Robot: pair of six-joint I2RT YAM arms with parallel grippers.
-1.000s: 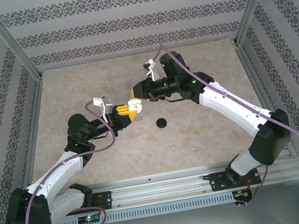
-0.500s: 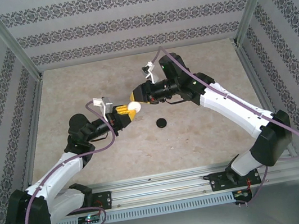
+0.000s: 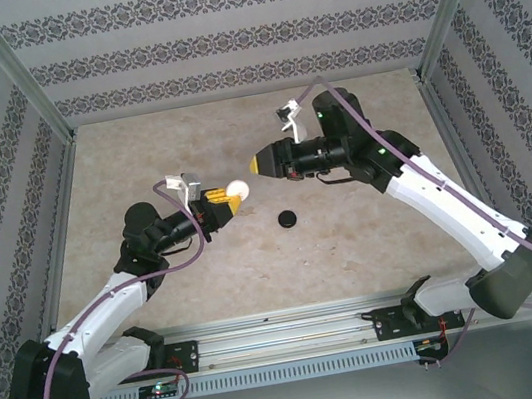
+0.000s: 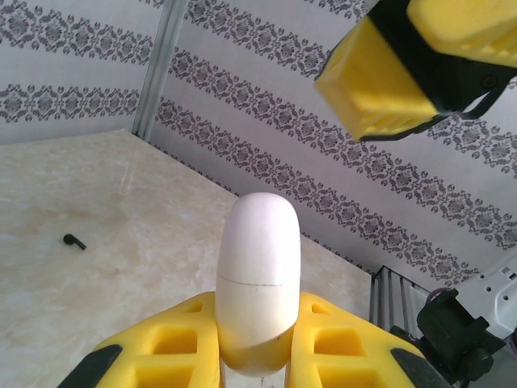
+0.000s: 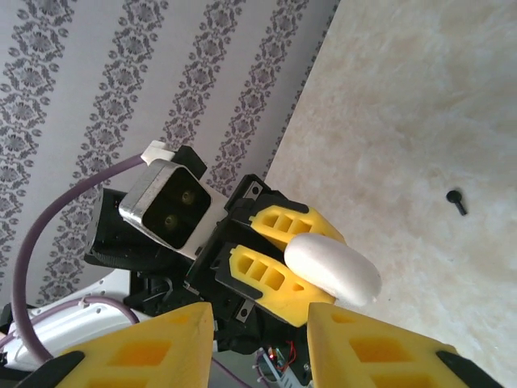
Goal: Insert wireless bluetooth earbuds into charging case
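The white case (image 3: 236, 190) (image 4: 258, 279) is still hanging above the marble table, so my left gripper will lower the case onto it next, away from my right gripper.
My left gripper (image 3: 228, 197) is shut on a white oval charging case (image 3: 236, 190), held above the table with its lid seam closed (image 4: 258, 267). My right gripper (image 3: 258, 164) hovers just to the right of it. Its yellow jaws stand apart with nothing between them (image 5: 260, 323), and they point at the case (image 5: 333, 265). There is a small gap between the right gripper and the case. One black earbud (image 4: 74, 240) lies on the marble table, and it is also seen in the right wrist view (image 5: 457, 200).
A black round case (image 3: 288, 219) lies on the table below and to the right of the two grippers. Patterned walls and metal frame posts (image 3: 18, 72) enclose the marble tabletop (image 3: 373, 233).
My right gripper has pulled back to the right, off the white case, and its arm has swung outward. The left gripper has kept still with the case.
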